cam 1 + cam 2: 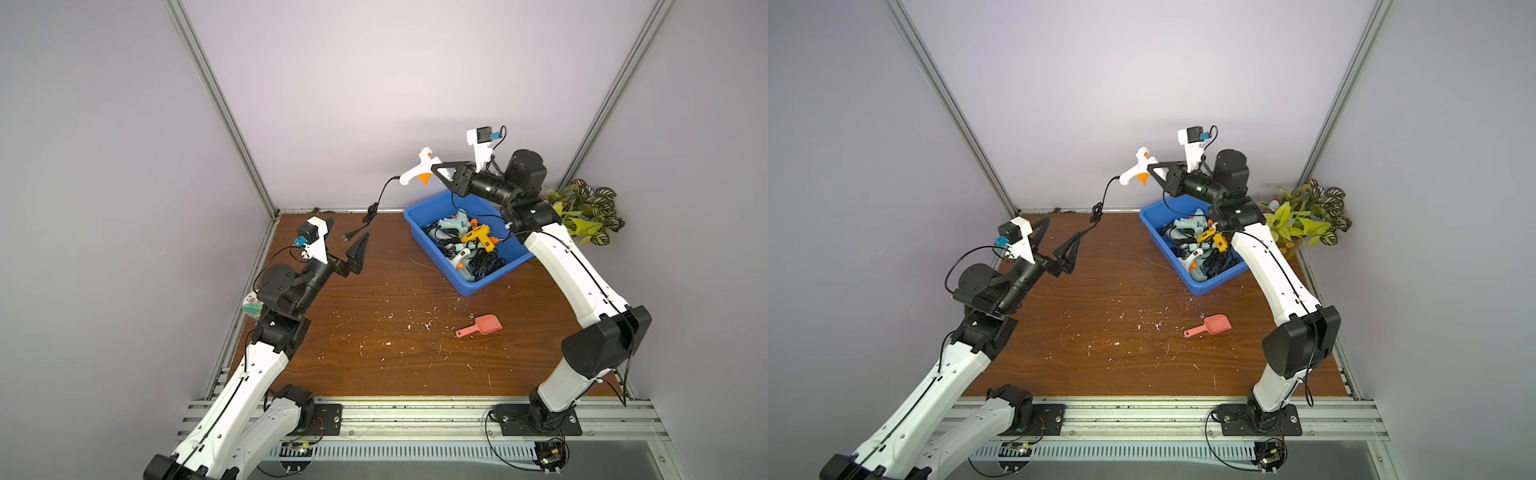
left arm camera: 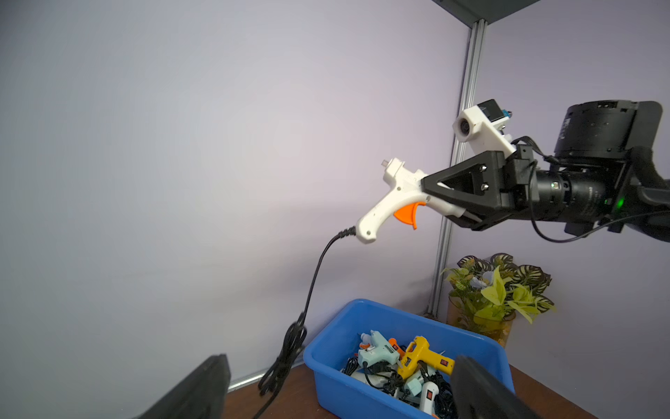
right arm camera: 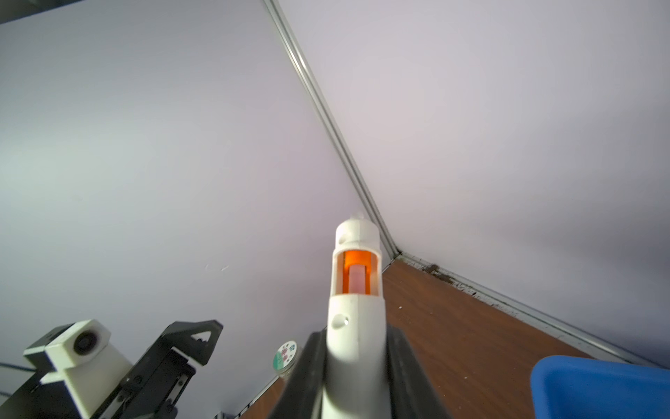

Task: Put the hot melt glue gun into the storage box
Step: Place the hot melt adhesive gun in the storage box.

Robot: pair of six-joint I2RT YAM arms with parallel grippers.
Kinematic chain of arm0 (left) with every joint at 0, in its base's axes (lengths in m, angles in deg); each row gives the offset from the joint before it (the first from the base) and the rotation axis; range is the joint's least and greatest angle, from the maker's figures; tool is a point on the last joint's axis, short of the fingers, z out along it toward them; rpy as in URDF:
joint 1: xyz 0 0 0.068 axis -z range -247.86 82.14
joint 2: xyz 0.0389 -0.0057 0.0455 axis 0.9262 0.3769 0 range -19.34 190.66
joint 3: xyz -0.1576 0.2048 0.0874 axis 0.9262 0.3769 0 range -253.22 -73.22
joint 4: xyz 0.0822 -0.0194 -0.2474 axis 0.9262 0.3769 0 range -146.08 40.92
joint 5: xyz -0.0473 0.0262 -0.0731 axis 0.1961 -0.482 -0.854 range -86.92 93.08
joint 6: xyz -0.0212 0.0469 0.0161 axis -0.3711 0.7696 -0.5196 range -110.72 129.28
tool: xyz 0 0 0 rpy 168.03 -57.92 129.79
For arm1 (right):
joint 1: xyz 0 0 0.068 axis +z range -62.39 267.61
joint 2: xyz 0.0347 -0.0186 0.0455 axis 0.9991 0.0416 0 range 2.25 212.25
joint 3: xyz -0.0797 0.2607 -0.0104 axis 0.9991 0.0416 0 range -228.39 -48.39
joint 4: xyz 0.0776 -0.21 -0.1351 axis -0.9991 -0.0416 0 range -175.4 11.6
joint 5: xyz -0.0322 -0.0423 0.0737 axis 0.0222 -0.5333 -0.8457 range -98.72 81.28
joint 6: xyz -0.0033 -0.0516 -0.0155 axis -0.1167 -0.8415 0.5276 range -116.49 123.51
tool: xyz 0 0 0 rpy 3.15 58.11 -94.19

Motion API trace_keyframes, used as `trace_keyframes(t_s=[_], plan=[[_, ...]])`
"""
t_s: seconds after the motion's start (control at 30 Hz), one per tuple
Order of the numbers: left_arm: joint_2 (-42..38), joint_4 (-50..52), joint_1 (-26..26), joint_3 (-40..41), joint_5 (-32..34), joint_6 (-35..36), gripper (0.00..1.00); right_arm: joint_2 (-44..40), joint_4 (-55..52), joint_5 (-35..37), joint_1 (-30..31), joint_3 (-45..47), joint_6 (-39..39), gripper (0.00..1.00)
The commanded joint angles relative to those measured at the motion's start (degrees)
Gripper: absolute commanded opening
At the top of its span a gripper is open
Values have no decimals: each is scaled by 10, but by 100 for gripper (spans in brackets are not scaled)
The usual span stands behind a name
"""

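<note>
The white glue gun (image 1: 419, 170) hangs high above the box, so the robot's right gripper should tip downward, go down to the pile (image 1: 461, 235) beside the yellow gun and let go.
A white hot melt glue gun (image 1: 419, 170) (image 1: 1136, 168) with an orange trigger hangs in the air beyond the back left corner of the blue storage box (image 1: 478, 282) (image 1: 1204, 286). My right gripper (image 1: 440, 170) (image 2: 438, 197) (image 3: 357, 362) is shut on its barrel. Its black cord (image 1: 374, 205) (image 2: 286, 348) hangs in the air, clear of the table, and the plug (image 1: 348, 237) is at my left gripper (image 1: 347, 235) (image 1: 1059, 232). That gripper is open at the back left with nothing held. The box holds several other glue guns, one of them yellow (image 1: 480, 236).
A pink scoop (image 1: 482, 325) lies in front of the box. A potted plant (image 1: 586, 212) stands in the back right corner. A small round jar (image 1: 252, 302) sits at the table's left edge behind my left arm. White crumbs dot the wooden table (image 1: 374, 365).
</note>
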Motion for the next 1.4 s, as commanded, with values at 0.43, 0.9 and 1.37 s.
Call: trace_keyframes(t_s=[0.43,0.9,1.37], plan=[[-36,-2,3,42,32,-39,99,-109,-24,112,-124,92,-42,0],[-19,-12,3,76,19,-83,99,-85,88,127,-129,327,-8,0],[-32,9,3,105,53,-79,99,64,83,133,-128,313,-61,0]])
